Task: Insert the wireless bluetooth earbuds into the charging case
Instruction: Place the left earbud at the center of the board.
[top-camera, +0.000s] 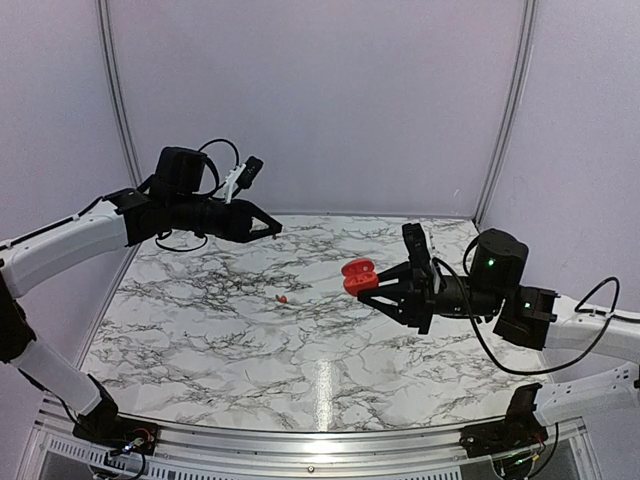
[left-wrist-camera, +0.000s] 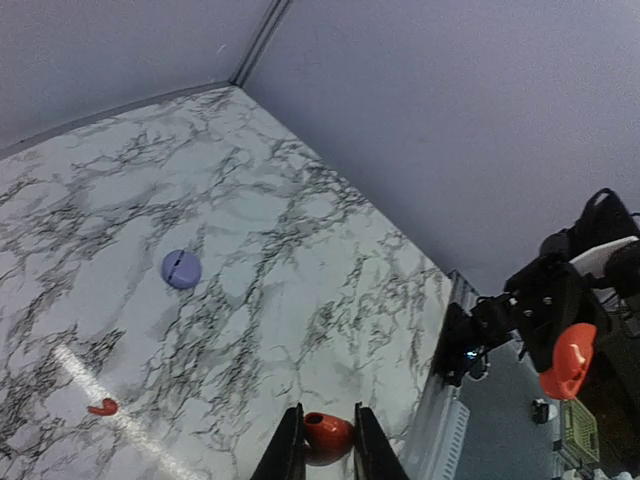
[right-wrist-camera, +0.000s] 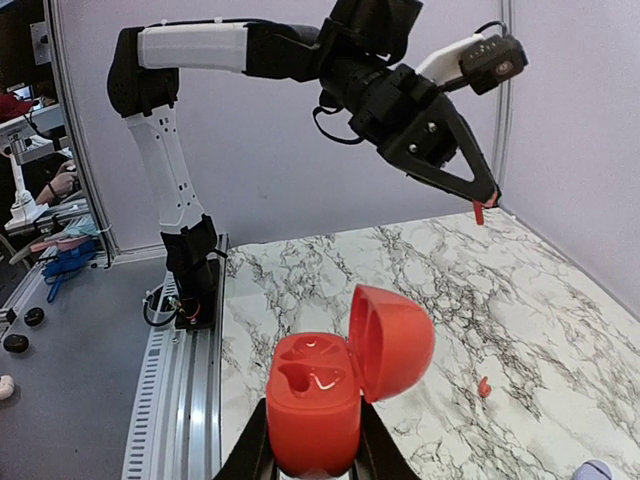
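Observation:
The bare marble nearer me than the loose earbud is empty, so my left gripper should next tilt down, lower and return there to release its earbud.
My right gripper is shut on the base of the red charging case, held above the table. Its lid stands open, and both wells look empty. My left gripper is raised at the back left. It is shut on one red earbud, which shows as a small red tip in the right wrist view. A second red earbud lies loose on the marble table between the two grippers.
A small round purple disc lies on the table. White walls close off the back and sides. An aluminium rail runs along the near edge by the arm bases.

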